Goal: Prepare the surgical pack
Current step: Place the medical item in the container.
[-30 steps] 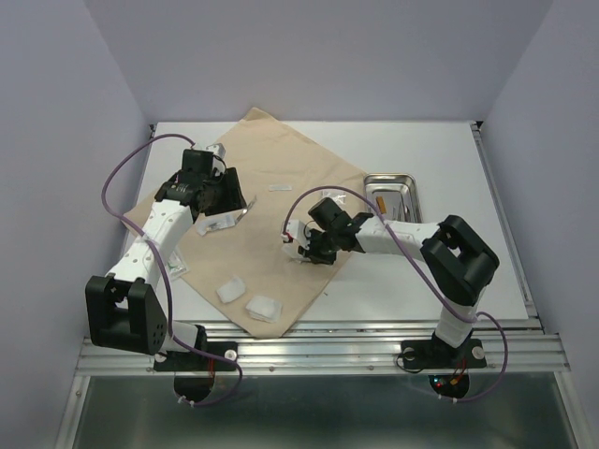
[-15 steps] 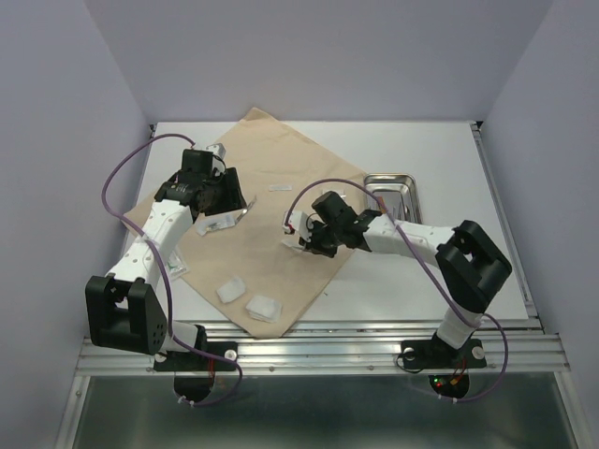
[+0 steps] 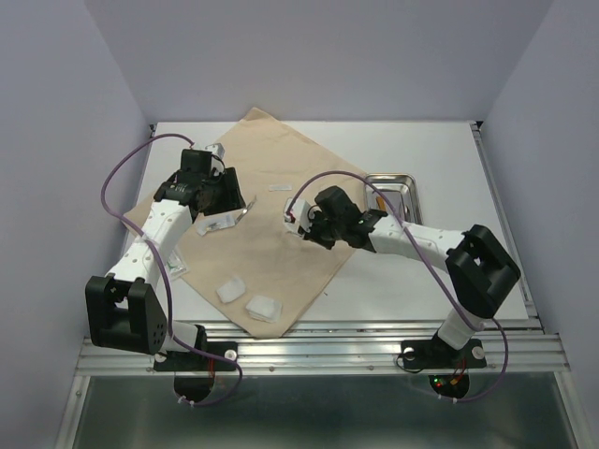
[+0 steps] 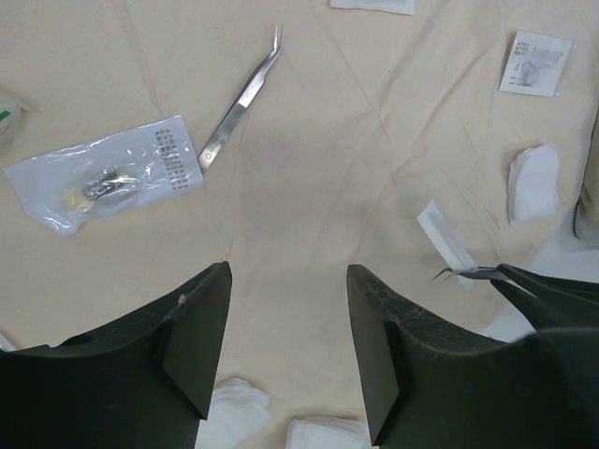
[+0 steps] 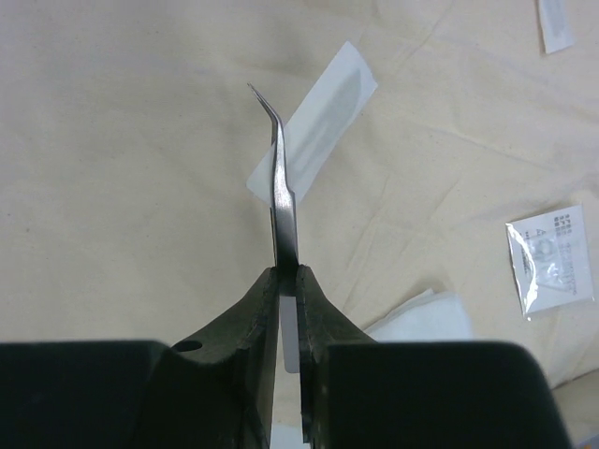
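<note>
My right gripper holds the curved silver forceps, and the steel tray (image 3: 412, 196) stands open to the right in the top view. The gripper needs to lift them that way, then lower and let them go in the steel tray.
The beige cloth (image 3: 271, 159) lies spread on the table. My right gripper (image 3: 304, 224) is over its right part, shut on curved silver forceps (image 5: 281, 196) that stick out past the fingertips (image 5: 288, 273), above the cloth (image 5: 122, 187). My left gripper (image 3: 225, 201) is open and empty (image 4: 288, 271) above the cloth's left part. A second pair of forceps (image 4: 239, 98) lies flat on the cloth. Two white gauze pads (image 3: 231, 290) (image 3: 263, 307) lie near the cloth's front corner. The steel tray (image 3: 412, 196) stands right of the cloth. I see no scissors.
A clear plastic pouch (image 4: 103, 182), a small white packet (image 4: 536, 64), a white paper strip (image 5: 318, 117) and another gauze pad (image 4: 533, 182) lie on the cloth. A short white strip (image 3: 279, 187) lies farther back. Purple walls enclose the table.
My right gripper has moved away from me, toward the back, with the forceps in it, and its arm has stretched out. The left arm has not moved.
</note>
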You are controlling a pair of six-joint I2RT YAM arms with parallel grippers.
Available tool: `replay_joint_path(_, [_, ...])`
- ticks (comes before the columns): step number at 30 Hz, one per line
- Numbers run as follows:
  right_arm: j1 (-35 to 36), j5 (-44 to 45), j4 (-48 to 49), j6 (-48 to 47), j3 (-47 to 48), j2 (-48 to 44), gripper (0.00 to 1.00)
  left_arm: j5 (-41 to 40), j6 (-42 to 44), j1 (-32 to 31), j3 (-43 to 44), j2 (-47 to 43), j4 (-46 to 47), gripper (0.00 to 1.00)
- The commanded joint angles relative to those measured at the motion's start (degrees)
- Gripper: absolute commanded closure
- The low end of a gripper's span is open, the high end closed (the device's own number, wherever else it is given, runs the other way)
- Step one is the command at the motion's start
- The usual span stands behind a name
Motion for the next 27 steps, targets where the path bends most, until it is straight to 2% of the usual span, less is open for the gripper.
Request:
replay_joint_path(1, [0.47, 3.02, 4.63, 1.4, -0.64, -3.37, 0.99, 0.37, 0.83, 0.42, 0.27, -2.04, 0.72, 0.37])
replay_joint_path(7, [0.47, 5.13, 3.85, 3.5, 1.19, -0.47, 0.99, 0.73, 0.65, 0.42, 0.35, -1.77, 0.9, 0.37])
replay_joint_path(10, [0.47, 3.57, -0.62, 9.56, 7.41, 2.5, 0.99, 0.73, 0.74, 0.42, 0.26, -2.04, 0.9, 0.37])
replay_joint_path(12, [0.47, -0.46, -9.28, 14.64, 15.21, 7.06, 0.99, 0.73, 0.74, 0.42, 0.35, -1.95, 0.72, 0.37])
replay_joint_path(13, [0.47, -2.05, -12.3, 14.67, 15.26, 8.57, 0.99, 0.73, 0.74, 0.42, 0.35, -1.95, 0.81, 0.37])
replay_joint_path(14, [0.47, -3.37, -15.29, 15.8, 20.31, 9.89, 0.99, 0.81, 0.65, 0.42, 0.27, -2.04, 0.72, 0.37])
replay_joint_path(17, [-0.05, -7.59, -21.72, 20.54, 26.23, 12.01, 0.99, 0.73, 0.65, 0.42, 0.18, -2.3, 0.64, 0.37])
replay_joint_path(21, [-2.6, -12.86, -23.4, 26.69, 28.0, 11.22, 0.99, 0.64, 0.65, 0.42, -0.09, -2.74, 0.81, 0.37])
replay_joint_path(23, [-3.21, -15.16, -24.8, 26.8, 28.53, 11.22, 0.99, 0.64, 0.65, 0.42, -0.17, -2.83, 0.81, 0.37])
replay_joint_path(27, [-3.74, -9.82, -25.16, 27.15, 26.96, 8.77, 0.99, 0.55, 0.74, 0.42, -0.35, -3.35, 0.72, 0.37])
